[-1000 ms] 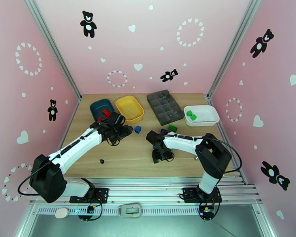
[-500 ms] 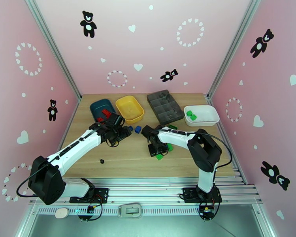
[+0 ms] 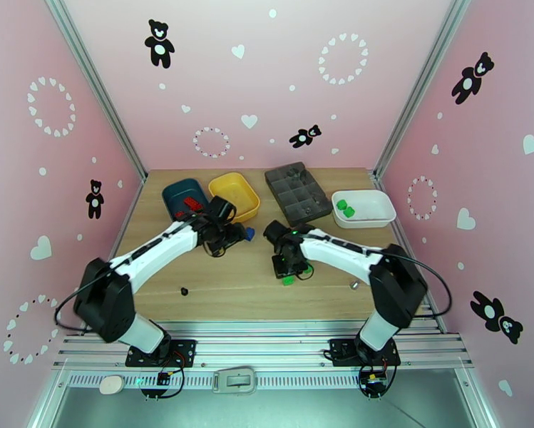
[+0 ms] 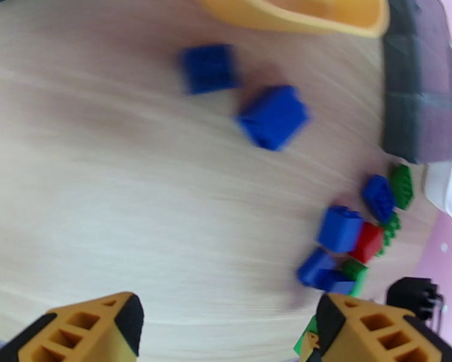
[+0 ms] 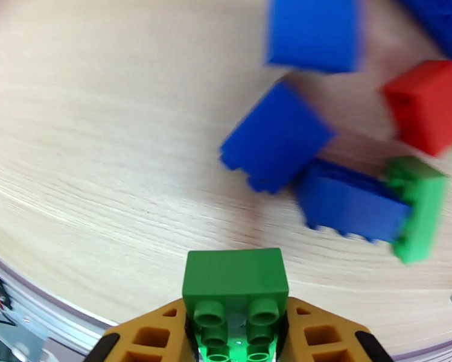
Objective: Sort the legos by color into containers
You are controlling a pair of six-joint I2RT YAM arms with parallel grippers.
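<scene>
My right gripper holds the green lego and will rise, then move outward over the white container to release it, as green legos sorted so far are there.
In the right wrist view my right gripper (image 5: 236, 324) is shut on a green lego (image 5: 236, 283), just above the table. Beyond it lie loose legos: blue ones (image 5: 277, 139), a red one (image 5: 431, 104) and a green one (image 5: 420, 209). From above, the right gripper (image 3: 286, 272) sits mid-table. My left gripper (image 4: 232, 333) is open and holds nothing, hovering near two blue legos (image 4: 274, 116); from above it (image 3: 232, 235) is beside a blue lego (image 3: 249, 233). The teal container (image 3: 175, 192) holds red legos (image 3: 192, 203), the yellow container (image 3: 234, 195) stands beside it, and the white container (image 3: 370, 212) holds two green legos (image 3: 345, 208).
A dark grey compartment tray (image 3: 297, 192) stands at the back between the yellow and white containers. A tiny black bit (image 3: 185, 289) lies front left and a small metal piece (image 3: 353, 284) front right. Pink walls close in three sides.
The right gripper has closed on the green lego and shifted slightly. The left gripper has moved right and back, toward the blue legos by the yellow container.
</scene>
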